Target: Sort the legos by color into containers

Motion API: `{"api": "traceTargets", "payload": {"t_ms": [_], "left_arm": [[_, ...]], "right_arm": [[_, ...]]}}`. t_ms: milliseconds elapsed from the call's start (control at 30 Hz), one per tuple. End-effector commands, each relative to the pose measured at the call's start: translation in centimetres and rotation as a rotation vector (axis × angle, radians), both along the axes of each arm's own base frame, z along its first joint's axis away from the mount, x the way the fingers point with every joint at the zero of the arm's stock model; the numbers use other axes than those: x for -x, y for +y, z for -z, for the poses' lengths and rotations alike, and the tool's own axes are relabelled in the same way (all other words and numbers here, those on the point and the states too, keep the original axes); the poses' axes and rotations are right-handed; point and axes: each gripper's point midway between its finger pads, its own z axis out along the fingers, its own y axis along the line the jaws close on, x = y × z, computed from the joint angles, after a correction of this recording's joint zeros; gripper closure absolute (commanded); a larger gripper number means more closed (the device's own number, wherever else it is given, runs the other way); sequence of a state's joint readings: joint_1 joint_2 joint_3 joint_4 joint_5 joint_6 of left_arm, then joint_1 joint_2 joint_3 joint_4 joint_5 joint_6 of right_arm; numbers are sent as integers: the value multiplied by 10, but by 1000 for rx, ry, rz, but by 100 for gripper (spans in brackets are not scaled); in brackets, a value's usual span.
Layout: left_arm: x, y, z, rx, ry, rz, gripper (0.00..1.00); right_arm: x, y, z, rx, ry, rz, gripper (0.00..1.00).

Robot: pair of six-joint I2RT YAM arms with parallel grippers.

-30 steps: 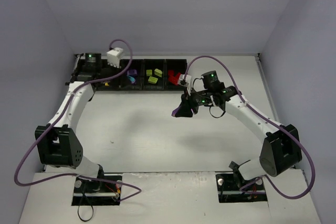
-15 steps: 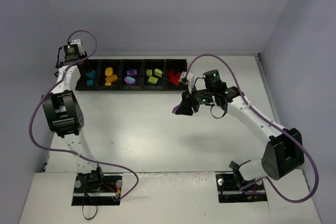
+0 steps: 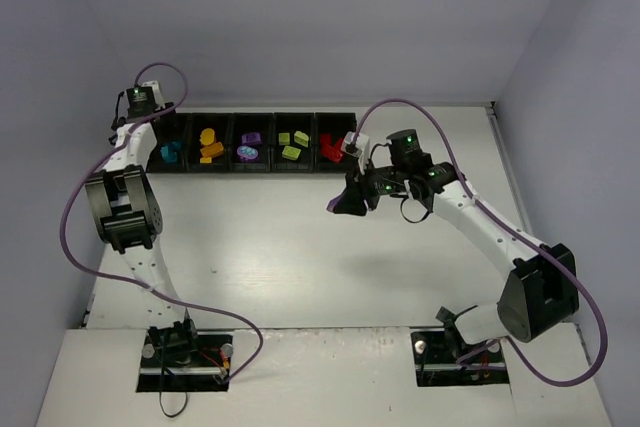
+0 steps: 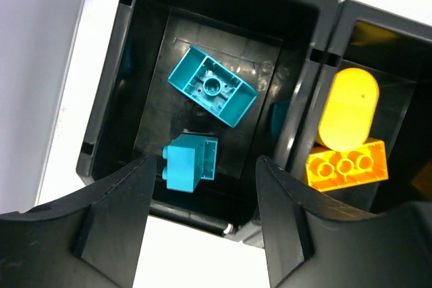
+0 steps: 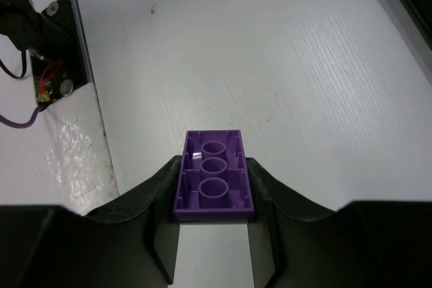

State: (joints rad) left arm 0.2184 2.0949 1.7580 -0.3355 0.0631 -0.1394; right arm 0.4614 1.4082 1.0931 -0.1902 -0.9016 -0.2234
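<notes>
My right gripper swings outward and to the left in the top view next, releasing the brick over the middle bin (image 3: 254, 145), since that bin holds the purple legos.
The row of five black containers (image 3: 270, 167) runs along the far edge, holding teal (image 3: 171, 152), orange (image 3: 209, 144), purple (image 3: 249, 147), lime green (image 3: 293, 144) and red (image 3: 331, 147) legos. My left gripper (image 3: 160, 132) is open and empty above the leftmost bin. The left wrist view shows its jaws (image 4: 202, 166) wide apart over two teal bricks (image 4: 212, 87), with orange bricks (image 4: 345, 160) in the neighbouring bin. My right gripper (image 3: 347, 205) is shut on a purple brick (image 5: 214, 183), hollow underside towards the camera, held above the table in front of the red bin.
Grey walls close in the table on the left, back and right. Both arm bases (image 3: 185, 347) sit on a plate at the near edge. Purple cables loop off both arms. The left arm's elbow (image 3: 120, 209) stands tall at the left side.
The left arm has swung left, from over the orange bin to the leftmost teal bin, with its elbow folded upright. The right gripper stays nearly in place with the purple brick.
</notes>
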Motion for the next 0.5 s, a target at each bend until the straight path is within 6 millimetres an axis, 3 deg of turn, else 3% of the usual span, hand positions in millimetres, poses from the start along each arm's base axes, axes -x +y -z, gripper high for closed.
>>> {"api": "traceTargets", "payload": {"t_ms": [0,67,100,133,200,233,267,333,367,400,433,467], "left_arm": [[1,0,-81,-24,-162,22,45],[12,-7,-99,-3,-181,31,45],[21,-13,-95,18,-162,39,45],[30,-21,-115,33,-199,54,44],[44,-32,-124,82,-217,50,44],[60,-39,-132,96,-227,49,43],[68,-45,-134,129,-230,30,42],[94,-58,-139,162,-230,29,39],[103,-64,-141,176,-226,34,39],[116,-73,-137,192,-190,55,38],[128,-79,-148,192,-200,65,38],[138,-83,-146,194,-181,69,38]], "right_arm": [[-19,11,-30,-53,-88,0,100],[-23,13,-33,-58,-101,7,100],[-29,16,-37,-65,-115,13,100],[-32,18,-39,-69,-120,21,100],[-43,24,-37,-58,-131,48,100],[-53,29,-46,-72,-164,60,100],[-64,34,-38,-54,-154,85,100],[-80,53,-55,-82,-220,89,100],[-88,60,-56,-79,-240,95,100],[-101,67,-40,-47,-230,113,100],[-111,80,-56,-66,-274,113,100],[-120,87,-57,-62,-290,121,100]]}}
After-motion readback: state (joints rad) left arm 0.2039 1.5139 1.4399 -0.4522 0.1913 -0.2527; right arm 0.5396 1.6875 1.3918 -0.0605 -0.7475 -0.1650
